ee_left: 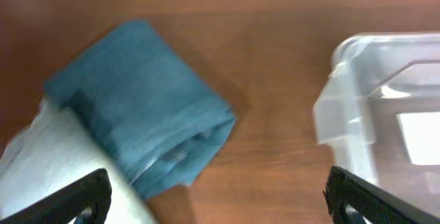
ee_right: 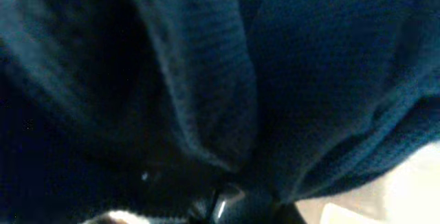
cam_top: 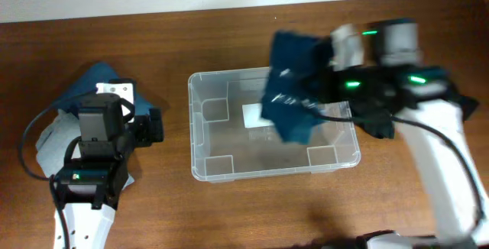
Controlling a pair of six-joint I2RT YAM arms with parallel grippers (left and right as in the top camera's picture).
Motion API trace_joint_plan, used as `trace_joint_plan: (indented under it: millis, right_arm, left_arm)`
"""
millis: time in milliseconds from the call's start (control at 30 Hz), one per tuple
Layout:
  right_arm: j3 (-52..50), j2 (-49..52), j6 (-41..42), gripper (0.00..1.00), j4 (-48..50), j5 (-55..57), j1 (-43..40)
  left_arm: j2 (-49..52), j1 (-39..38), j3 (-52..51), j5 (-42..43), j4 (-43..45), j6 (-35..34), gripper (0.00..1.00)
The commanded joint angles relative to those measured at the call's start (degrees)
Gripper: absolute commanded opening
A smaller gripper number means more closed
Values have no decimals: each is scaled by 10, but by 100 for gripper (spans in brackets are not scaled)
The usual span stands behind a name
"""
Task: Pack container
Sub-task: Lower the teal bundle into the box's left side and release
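Note:
The robot's right gripper will move down and toward the left in the overhead view, into the container's left side, because the clear container (cam_top: 200, 123) is open and empty.
The clear plastic container (cam_top: 200, 123) sits mid-table with a white label on its bottom; its left corner shows in the left wrist view (ee_left: 357, 107). My right gripper (cam_top: 328, 81) is shut on a dark navy knitted garment (cam_top: 294, 88), which hangs over the container's right half. That garment fills the right wrist view (ee_right: 275, 80) and hides the fingers. My left gripper (ee_left: 216, 196) is open and empty above the teal and white garments, left of the container. A folded teal garment (ee_left: 137, 107) lies on the wood beside a white cloth (ee_left: 55, 169) just ahead of it.
The teal and white garments (cam_top: 88, 85) lie at the table's left, partly under my left arm. The wall edge runs along the back of the table.

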Motion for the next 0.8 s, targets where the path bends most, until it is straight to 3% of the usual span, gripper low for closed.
trace_joint_plan:
  millis: [0,200,367,400,433,467,500,600,633,767]
  right_arm:
    - [-5,78,36,4,37,32,75]
    - [-5,192,80,4,94,32,135]
    - [-5,231,84,6,125,32,162]
    - [-5,234,84,11,128,31,165]
    - [-6,236,84,24,128,31,168]
    - [-5,236,84,46,128,32,170]
    - [-5,236,82,59,128,32,173]
    - [-5,236,80,83,128,32,181]
    - [-5,236,79,97,128,32,183]
    - [-5,233,80,99,123,62,185]
  left_arm:
    - [13,38,10,-38,-24,-33,99]
    - [23,68,10,-38,-30,-33,99]
    - [23,68,10,-38,-30,-33,99]
    - [23,68,10,-38,-30,-33,99]
    - [23,68,10,-38,-30,-33,99]
    - [23,68,10,-38,-30,-33,99]
    - [23,68,10,-38,-30,-33,99]
    - [23,68,10,-38,-30,-33,99]
    - [23,68,10,-38,-30,-33,100]
    - [23,68,10,-38,-30,-33,99]
